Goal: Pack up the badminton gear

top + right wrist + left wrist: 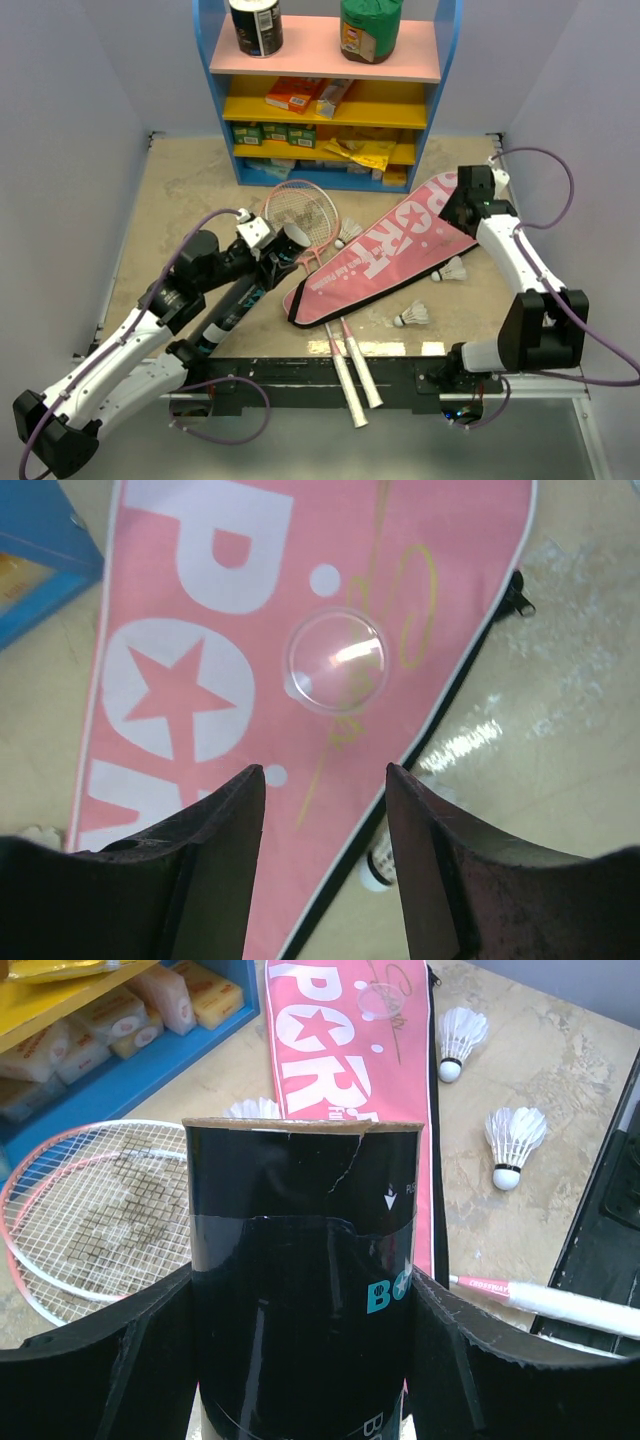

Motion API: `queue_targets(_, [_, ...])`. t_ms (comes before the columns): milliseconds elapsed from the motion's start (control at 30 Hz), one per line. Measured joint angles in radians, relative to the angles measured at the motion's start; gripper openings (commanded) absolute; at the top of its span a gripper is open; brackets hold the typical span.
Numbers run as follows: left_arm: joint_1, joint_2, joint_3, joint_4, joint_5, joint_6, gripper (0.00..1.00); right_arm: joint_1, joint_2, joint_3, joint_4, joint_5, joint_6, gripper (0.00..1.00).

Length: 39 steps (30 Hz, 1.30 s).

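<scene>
I need to move my right gripper back and down next, onto the feathers of the shuttlecock (454, 269) next to the bag's black edge.
My left gripper (266, 262) is shut on the long black tube (240, 300) and holds it tilted, its open end (305, 1126) toward the racket heads. Two pink-framed rackets (300, 215) lie side by side, their heads overlapping, their white handles (352, 385) over the near edge. The pink bag (392, 255) lies beside them. My right gripper (325, 775) is open and empty above the bag's wide end (190, 680), where a clear round lid (337, 660) rests. Shuttlecocks (453, 270) lie by the racket heads (350, 233) and right of the bag, (412, 316).
A blue-yellow shelf unit (330, 90) with boxes, packets and two jars stands at the back. The black base rail (300, 370) runs along the near edge. Grey walls close in both sides. The bag's zipper pull (521, 602) lies on the table.
</scene>
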Motion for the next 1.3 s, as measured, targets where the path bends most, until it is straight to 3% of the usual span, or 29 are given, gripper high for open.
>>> queue_targets(267, [0.000,-0.027,-0.002,-0.004,0.005,-0.005,0.00,-0.004,-0.081,-0.146,-0.047,-0.003,-0.005,0.56])
queue_targets(500, [0.000,-0.029,-0.002,-0.004,0.009,-0.008,0.00,-0.067,-0.122,-0.241,0.000,-0.045,-0.041,0.70])
queue_targets(667, [0.000,-0.029,-0.002,-0.004,0.009,-0.008,0.00,-0.105,-0.126,-0.283,0.039,-0.079,-0.066,0.73])
queue_targets(1133, [0.000,-0.029,-0.002,-0.004,0.010,-0.008,0.00,-0.105,-0.109,-0.320,0.083,-0.266,-0.084,0.70])
queue_targets(1300, [0.000,-0.029,-0.002,-0.004,0.011,-0.008,0.00,-0.105,-0.121,-0.347,0.079,-0.309,-0.076,0.60])
